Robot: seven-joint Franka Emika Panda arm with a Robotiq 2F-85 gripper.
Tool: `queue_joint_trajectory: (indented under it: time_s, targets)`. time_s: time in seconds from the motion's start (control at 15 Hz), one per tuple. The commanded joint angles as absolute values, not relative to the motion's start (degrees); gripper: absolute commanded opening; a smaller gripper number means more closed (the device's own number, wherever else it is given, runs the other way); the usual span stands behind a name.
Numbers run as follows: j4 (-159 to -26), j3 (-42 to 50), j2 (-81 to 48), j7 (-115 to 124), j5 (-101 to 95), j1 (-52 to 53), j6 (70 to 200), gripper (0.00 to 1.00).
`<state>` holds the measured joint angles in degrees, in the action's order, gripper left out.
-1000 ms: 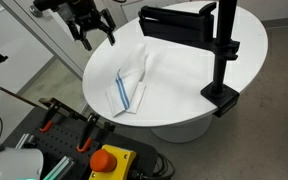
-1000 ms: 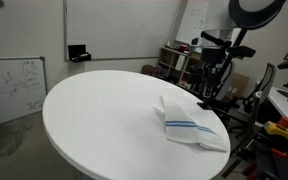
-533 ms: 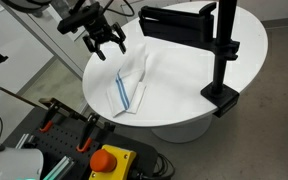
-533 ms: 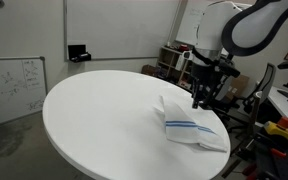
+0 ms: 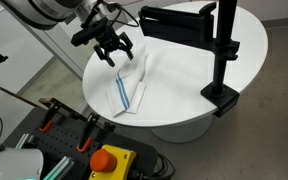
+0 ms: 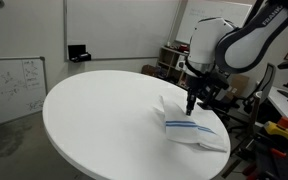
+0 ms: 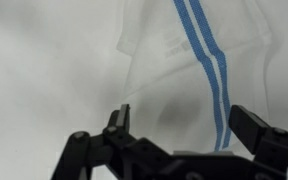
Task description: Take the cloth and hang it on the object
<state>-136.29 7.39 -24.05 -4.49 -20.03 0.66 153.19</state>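
Observation:
The white cloth beside the blue stripes (image 5: 128, 70) (image 7: 178, 119) gets my gripper lowered onto it at its far end next, since the open fingers already hover over that part.
The cloth (image 5: 132, 82), white with blue stripes, lies crumpled on the round white table (image 5: 184, 105); it also shows in an exterior view (image 6: 189, 128) and covers part of the wrist view (image 7: 184, 60), with bare table at the left. My gripper (image 5: 117, 55) is open and empty, hovering just above the cloth's far end. It shows in an exterior view (image 6: 191, 104) and, with both fingers spread over the cloth, in the wrist view (image 7: 184, 125). The object, a black stand (image 5: 222, 55) with a wide bar on top, is clamped to the table edge, apart from the gripper.
A box with a red emergency button (image 5: 107, 160) and clamps sits below the table. A whiteboard (image 6: 12, 88) leans at the far side. Equipment racks (image 6: 174, 62) stand behind the table.
The gripper has moved from beyond the table edge down and inward until it hangs over the cloth. The cloth has not moved.

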Motion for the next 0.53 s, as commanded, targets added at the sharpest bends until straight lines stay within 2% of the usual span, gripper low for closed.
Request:
queue_joint_trajectory:
  time_s: [0.0,0.33,0.4,0.47]
  targets:
    - [-133.46,9.46,-28.18,-0.22,-22.26,2.65,154.73,1.00]
    - [-131.38,10.00,-31.25,1.67,-22.00,4.31,154.44,1.00]
    - [-130.36,9.69,-31.73,1.83,-21.70,4.80,153.68,0.95]
    - [-129.90,9.68,-32.15,2.04,-21.65,5.14,153.59,0.73]
